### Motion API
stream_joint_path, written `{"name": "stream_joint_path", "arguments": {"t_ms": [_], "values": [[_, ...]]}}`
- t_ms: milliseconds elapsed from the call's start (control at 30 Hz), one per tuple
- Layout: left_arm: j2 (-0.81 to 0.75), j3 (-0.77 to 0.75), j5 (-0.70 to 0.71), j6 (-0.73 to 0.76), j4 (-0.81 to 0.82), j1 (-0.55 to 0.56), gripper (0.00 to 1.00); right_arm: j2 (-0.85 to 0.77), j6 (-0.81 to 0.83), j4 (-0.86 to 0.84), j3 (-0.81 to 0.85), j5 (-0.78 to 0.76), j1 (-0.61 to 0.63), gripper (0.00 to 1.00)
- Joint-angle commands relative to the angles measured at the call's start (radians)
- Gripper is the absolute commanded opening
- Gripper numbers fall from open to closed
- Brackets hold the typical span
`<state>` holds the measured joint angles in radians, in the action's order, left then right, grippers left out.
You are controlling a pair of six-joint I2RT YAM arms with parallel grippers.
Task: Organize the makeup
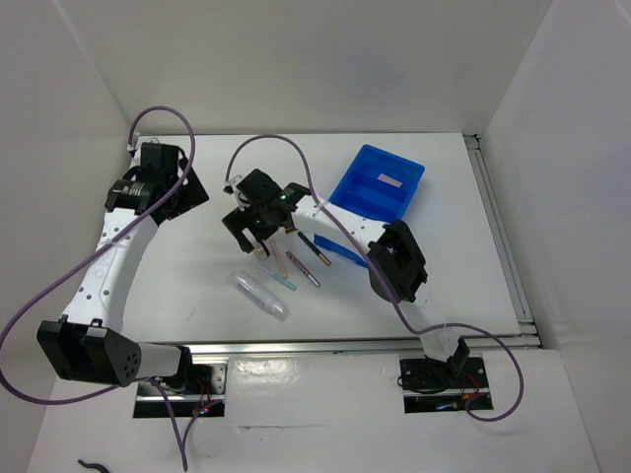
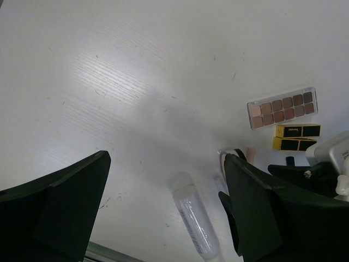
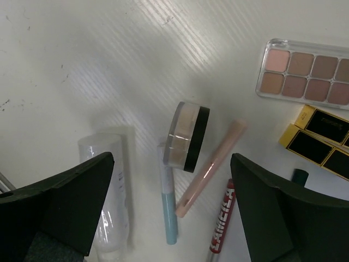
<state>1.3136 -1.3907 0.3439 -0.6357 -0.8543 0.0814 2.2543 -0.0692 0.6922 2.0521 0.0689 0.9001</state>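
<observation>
My right gripper moves down onto the round compact [image 1: 260, 252] [image 3: 188, 136] next and closes across its thin width, because it stands on its edge, flat sides toward the fingers.
My right gripper [image 1: 254, 236] [image 3: 173, 164] is open, hovering over a round compact [image 3: 188, 136] that stands on its edge. Beside it lie a teal pencil [image 3: 170, 213], a pink pencil [image 3: 210, 169] and a red pencil [image 3: 222, 221]. A clear tube [image 1: 261, 294] [image 3: 112, 191] [image 2: 196, 218] lies nearer the front. A clear palette of brown shades [image 3: 308, 73] [image 2: 282, 107] and two gold boxes with black squares [image 3: 322, 139] [image 2: 297, 136] lie further back. My left gripper [image 1: 185, 200] [image 2: 166, 164] is open and empty, off to the left of the items.
A blue divided bin [image 1: 380, 182] sits at the back right with a small pink item [image 1: 391, 179] inside. A dark pencil [image 1: 310, 246] lies between the bin and the other pencils. A metal rail [image 1: 355, 345] runs along the table's front edge.
</observation>
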Motion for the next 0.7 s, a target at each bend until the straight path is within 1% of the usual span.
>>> {"name": "stream_joint_path", "arguments": {"t_ms": [0,100,200,300,333,433,467,567,600,667], "values": [[-0.027,-0.041,0.017,-0.012,-0.005,-0.005,1.0,0.014,0.017,-0.028,-0.006,0.008,0.002,0.94],[-0.027,-0.041,0.017,-0.012,-0.005,-0.005,1.0,0.044,0.008,-0.017,-0.006,-0.029,0.014,0.93],[-0.027,-0.041,0.007,-0.002,-0.005,-0.005,1.0,0.054,-0.001,-0.028,-0.027,-0.075,0.023,0.88],[-0.027,-0.041,0.007,-0.002,-0.005,-0.005,1.0,0.054,-0.011,-0.057,-0.04,-0.084,0.023,0.84],[-0.027,-0.041,0.007,-0.002,-0.005,-0.005,1.0,0.054,-0.02,-0.057,-0.049,-0.084,0.023,0.78],[-0.027,-0.041,-0.002,-0.002,-0.005,-0.005,1.0,0.074,-0.02,-0.057,-0.04,-0.084,0.023,0.7],[-0.027,-0.041,-0.002,-0.002,-0.005,-0.005,1.0,0.074,-0.02,-0.057,-0.04,-0.084,0.023,0.63],[-0.027,-0.041,0.007,-0.002,-0.005,-0.005,1.0,0.074,-0.02,-0.066,-0.04,-0.084,0.023,0.5],[-0.027,-0.041,0.007,-0.002,-0.005,-0.005,1.0,0.064,-0.029,-0.078,-0.04,-0.084,0.023,0.42],[-0.027,-0.041,0.007,-0.002,-0.005,-0.005,1.0,0.051,-0.029,-0.088,-0.04,-0.084,0.023,0.32]]}}
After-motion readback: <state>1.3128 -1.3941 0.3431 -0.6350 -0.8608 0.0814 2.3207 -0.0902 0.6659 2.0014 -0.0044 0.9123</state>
